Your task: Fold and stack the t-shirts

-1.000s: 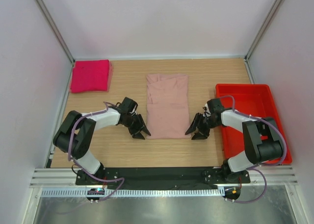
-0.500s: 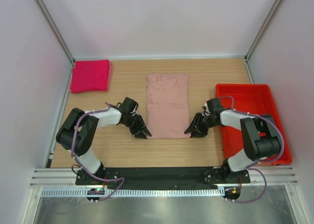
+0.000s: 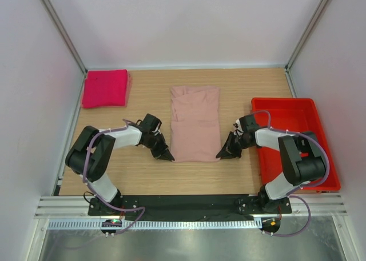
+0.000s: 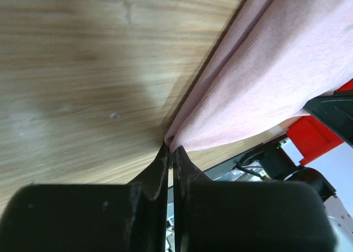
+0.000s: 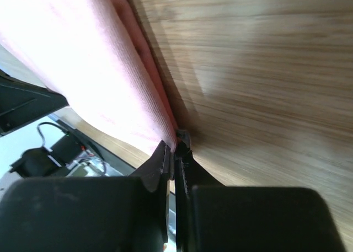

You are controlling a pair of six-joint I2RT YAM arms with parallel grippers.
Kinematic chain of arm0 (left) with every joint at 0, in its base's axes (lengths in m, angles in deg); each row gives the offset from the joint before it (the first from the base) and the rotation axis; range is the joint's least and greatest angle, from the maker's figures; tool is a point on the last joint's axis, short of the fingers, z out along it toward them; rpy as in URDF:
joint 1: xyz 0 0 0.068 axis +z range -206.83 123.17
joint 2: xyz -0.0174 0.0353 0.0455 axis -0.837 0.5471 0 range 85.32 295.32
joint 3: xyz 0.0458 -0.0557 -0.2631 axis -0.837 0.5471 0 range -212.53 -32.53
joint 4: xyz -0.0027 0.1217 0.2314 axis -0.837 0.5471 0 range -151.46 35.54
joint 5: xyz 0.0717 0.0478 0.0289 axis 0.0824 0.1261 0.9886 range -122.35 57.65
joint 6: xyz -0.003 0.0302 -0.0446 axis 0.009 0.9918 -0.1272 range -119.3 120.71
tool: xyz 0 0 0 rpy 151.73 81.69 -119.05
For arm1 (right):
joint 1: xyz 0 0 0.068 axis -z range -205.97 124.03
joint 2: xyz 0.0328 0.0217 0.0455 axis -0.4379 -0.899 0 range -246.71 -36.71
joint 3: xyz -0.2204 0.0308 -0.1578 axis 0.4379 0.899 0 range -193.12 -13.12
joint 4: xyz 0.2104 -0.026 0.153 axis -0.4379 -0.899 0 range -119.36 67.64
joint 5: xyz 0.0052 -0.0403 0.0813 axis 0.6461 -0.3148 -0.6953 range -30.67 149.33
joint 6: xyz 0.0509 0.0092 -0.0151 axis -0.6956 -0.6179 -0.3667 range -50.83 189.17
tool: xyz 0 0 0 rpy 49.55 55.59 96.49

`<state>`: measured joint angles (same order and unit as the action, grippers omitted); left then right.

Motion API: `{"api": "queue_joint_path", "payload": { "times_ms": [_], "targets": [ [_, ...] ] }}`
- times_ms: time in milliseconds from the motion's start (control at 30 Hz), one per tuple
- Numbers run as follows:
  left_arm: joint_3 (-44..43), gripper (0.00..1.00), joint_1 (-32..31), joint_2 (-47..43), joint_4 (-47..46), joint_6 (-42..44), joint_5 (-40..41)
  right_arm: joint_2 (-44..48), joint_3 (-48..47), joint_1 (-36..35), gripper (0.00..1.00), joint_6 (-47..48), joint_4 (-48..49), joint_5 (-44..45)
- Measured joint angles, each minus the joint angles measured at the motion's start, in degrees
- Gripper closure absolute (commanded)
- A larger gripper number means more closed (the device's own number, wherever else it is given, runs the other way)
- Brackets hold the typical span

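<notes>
My right gripper will lift the t-shirt's pinched corner, carry it outward over the t-shirt's far end, lower it and let go, since that end lies flat outward of the gripper.
The pale pink t-shirt lies folded into a long strip in the middle of the table. My left gripper is shut on its near left corner; the left wrist view shows the cloth pinched at my gripper's tips. My right gripper is shut on the near right corner; the right wrist view shows the cloth pinched at its tips. The magenta t-shirt lies folded at the far left corner.
A red plastic bin stands at the right, right next to my right arm. Metal frame posts and white walls close in the table on three sides.
Both grippers have slid inward to the near corners of the pale pink shirt and closed on them. The shirt itself has hardly moved.
</notes>
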<state>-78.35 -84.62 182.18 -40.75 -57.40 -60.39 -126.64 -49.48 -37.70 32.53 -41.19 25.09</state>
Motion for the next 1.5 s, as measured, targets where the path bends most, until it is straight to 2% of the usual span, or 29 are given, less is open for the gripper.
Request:
{"api": "queue_joint_path", "payload": {
  "times_ms": [233, 500, 633, 733, 933, 1167, 1500],
  "targets": [
    [4.8, 1.00, -2.2, -6.7, 0.9, 1.2, 3.9, 5.4, 1.2, -5.5, 0.99, 1.8, -1.8, 4.0],
    [9.6, 1.00, -9.6, -17.7, 4.8, -1.1, 6.1, 20.7, 6.9, -9.6, 0.99, -0.2, -8.5, 5.8],
    [9.1, 1.00, -11.5, -24.2, 9.0, -2.4, 6.8, 27.2, 7.4, -9.9, 0.99, -1.2, -12.6, 5.5],
    [5.7, 1.00, -11.3, -26.2, 13.4, -2.8, 8.2, 28.3, 5.7, -9.9, 0.99, -1.4, -15.9, 5.6],
    [-10.8, 1.00, -6.3, -21.3, 20.5, 0.1, 8.7, 19.6, -9.7, -7.4, 0.99, -0.5, -21.5, 5.6],
    [-29.7, 1.00, 3.2, -6.9, 24.3, 7.0, 7.0, 3.2, -29.6, -3.5, 0.99, 2.4, -22.9, 4.7],
    [-48.2, 1.00, 9.9, 12.0, 27.3, 12.1, 2.4, -17.4, -48.9, 1.0, 0.99, 4.4, -25.2, 1.4]
  ]
}}
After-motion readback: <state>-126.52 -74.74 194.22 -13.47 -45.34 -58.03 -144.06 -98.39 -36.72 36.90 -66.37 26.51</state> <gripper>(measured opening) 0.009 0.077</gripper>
